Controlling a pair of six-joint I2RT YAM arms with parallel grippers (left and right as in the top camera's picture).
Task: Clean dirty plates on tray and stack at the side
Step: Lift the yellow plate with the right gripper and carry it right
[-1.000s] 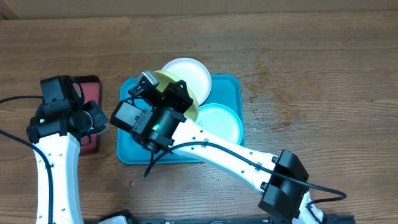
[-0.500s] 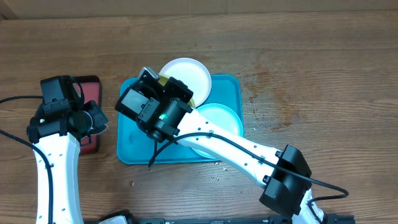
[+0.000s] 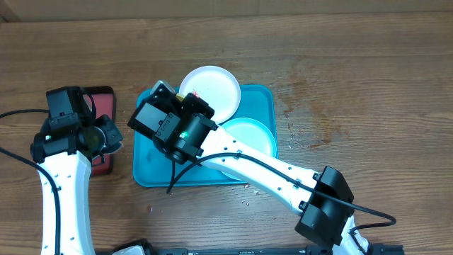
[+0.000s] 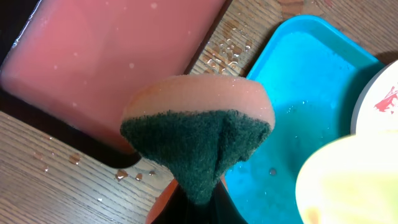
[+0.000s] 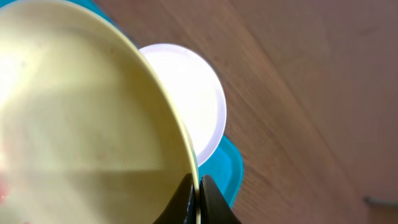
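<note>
I need to move my right gripper to the right in the overhead view, lower it and let go of the yellow-green plate's rim, since the damp wood beside the teal tray is bare.
My right gripper (image 5: 198, 186) is shut on the rim of the yellow-green plate (image 5: 81, 124), which it holds tilted on edge above the left part of the teal tray (image 3: 263, 95). In the overhead view the wrist hides most of that plate. The white plate (image 3: 216, 88), with a small red smear, lies at the tray's far edge. The pale blue plate (image 3: 256, 136) lies on the tray's right side. My left gripper (image 4: 199, 200) is shut on a pink sponge with a green scrub face (image 4: 199, 134), and hovers just left of the tray.
A small dark-rimmed tray with a pink-red inside (image 3: 104, 99) sits left of the teal tray, under my left wrist. Water drops lie on the wooden table (image 3: 340, 64) between the two trays and in front of the teal tray.
My right wrist has shifted slightly back and tipped the yellow-green plate steeper, so the wrist now covers it from above and more of the white plate shows. The left arm has not moved.
</note>
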